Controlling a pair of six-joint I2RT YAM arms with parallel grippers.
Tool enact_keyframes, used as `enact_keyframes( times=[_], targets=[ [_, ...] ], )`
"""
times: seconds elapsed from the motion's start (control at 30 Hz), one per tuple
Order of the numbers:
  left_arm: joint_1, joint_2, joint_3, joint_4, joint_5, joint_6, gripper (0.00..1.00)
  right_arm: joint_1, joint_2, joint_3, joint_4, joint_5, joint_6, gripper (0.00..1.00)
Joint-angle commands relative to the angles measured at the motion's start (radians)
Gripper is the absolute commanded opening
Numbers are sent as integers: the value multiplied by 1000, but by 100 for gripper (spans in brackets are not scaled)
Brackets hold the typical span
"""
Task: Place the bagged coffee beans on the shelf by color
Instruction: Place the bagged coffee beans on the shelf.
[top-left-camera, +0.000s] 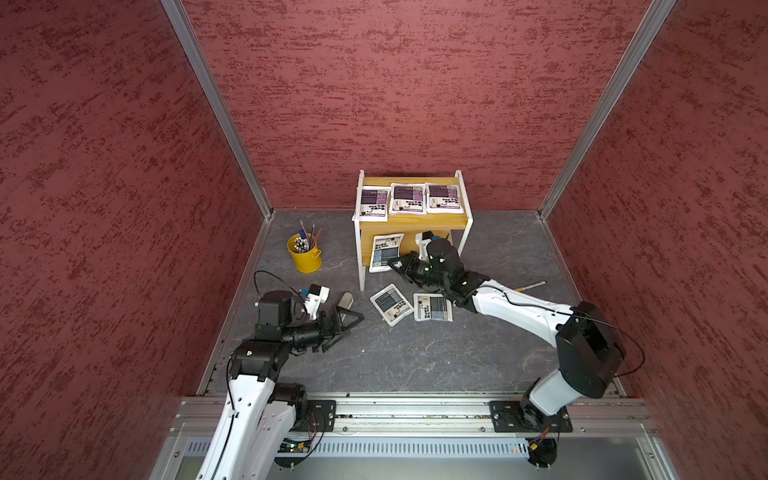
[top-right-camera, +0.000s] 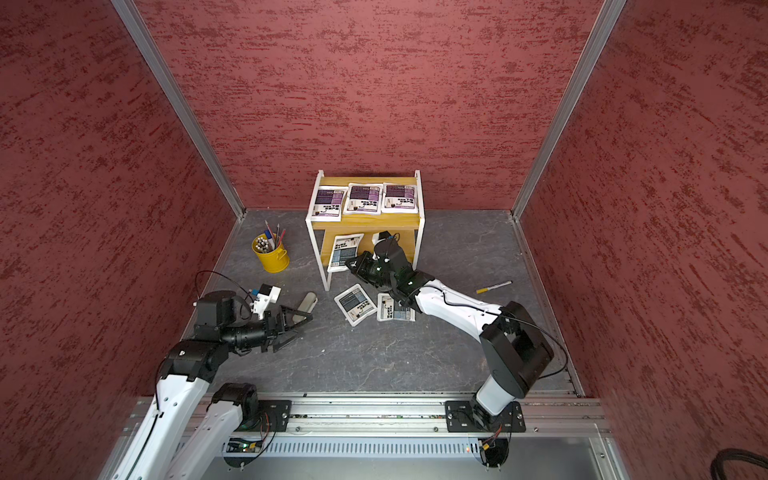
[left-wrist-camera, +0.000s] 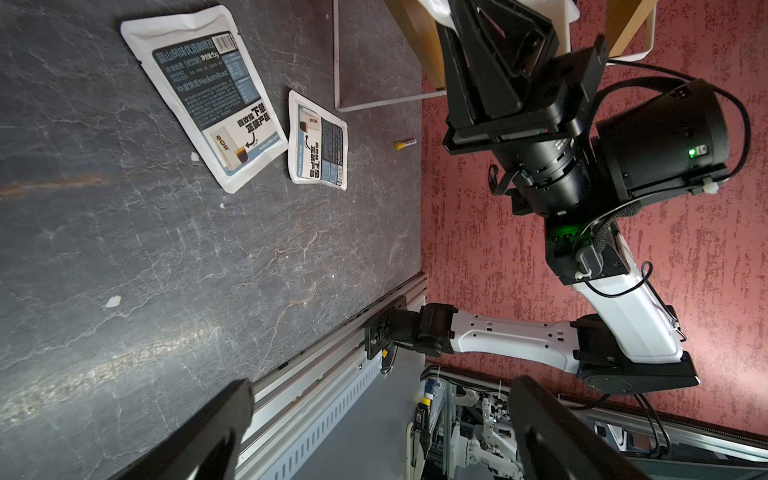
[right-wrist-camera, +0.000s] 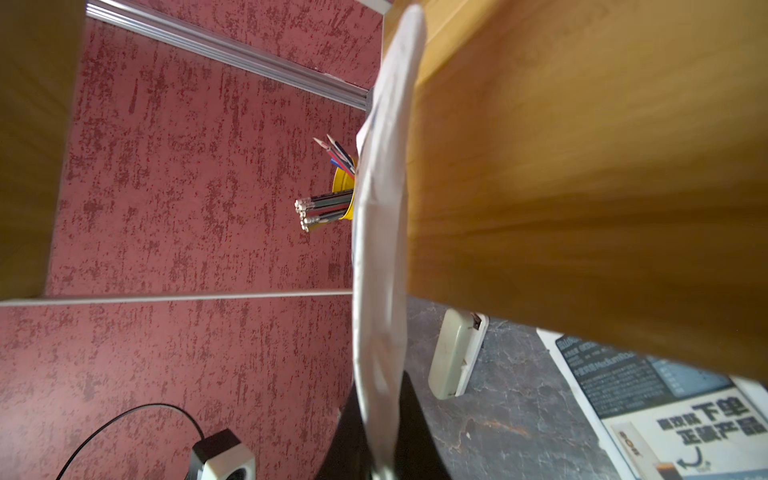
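My right gripper needs to move outward next, toward the lower board's bucket-side end (top-left-camera: 368, 245) (right-wrist-camera: 444, 176), and let go of the grey-blue bag's corner there. The grey-blue bag sticks out past the front edge of the shelf.
The shelf (top-left-camera: 415, 226) stands against the back wall with three purple coffee bags (top-left-camera: 408, 198) in a row on its upper board. My right gripper (top-left-camera: 392, 264) is shut on a corner of a grey-blue bag (top-left-camera: 385, 251) that leans over the lower board (right-wrist-camera: 582, 166). In the right wrist view this bag (right-wrist-camera: 380, 249) appears edge-on between the dark fingers. Two more grey-blue bags (top-left-camera: 391, 303) (top-left-camera: 432, 307) lie flat on the floor in front of the shelf. My left gripper (top-left-camera: 349, 330) is open and holds nothing, left of those bags (left-wrist-camera: 208, 95).
A yellow pen bucket (top-left-camera: 305, 253) stands left of the shelf. A grey-green stapler (top-left-camera: 345, 299) lies just beyond my left gripper. A marker pen (top-left-camera: 532, 285) lies on the floor right of the right arm. Red walls close in three sides.
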Motion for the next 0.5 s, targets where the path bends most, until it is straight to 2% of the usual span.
enact_keyframes(
  times=[0.0, 0.47],
  targets=[
    [6, -7, 12, -8, -2, 25, 100, -13, 38, 53, 26, 16, -18, 0],
    [2, -3, 7, -14, -2, 31, 100, -32, 180, 166, 23, -44, -18, 4]
  ],
)
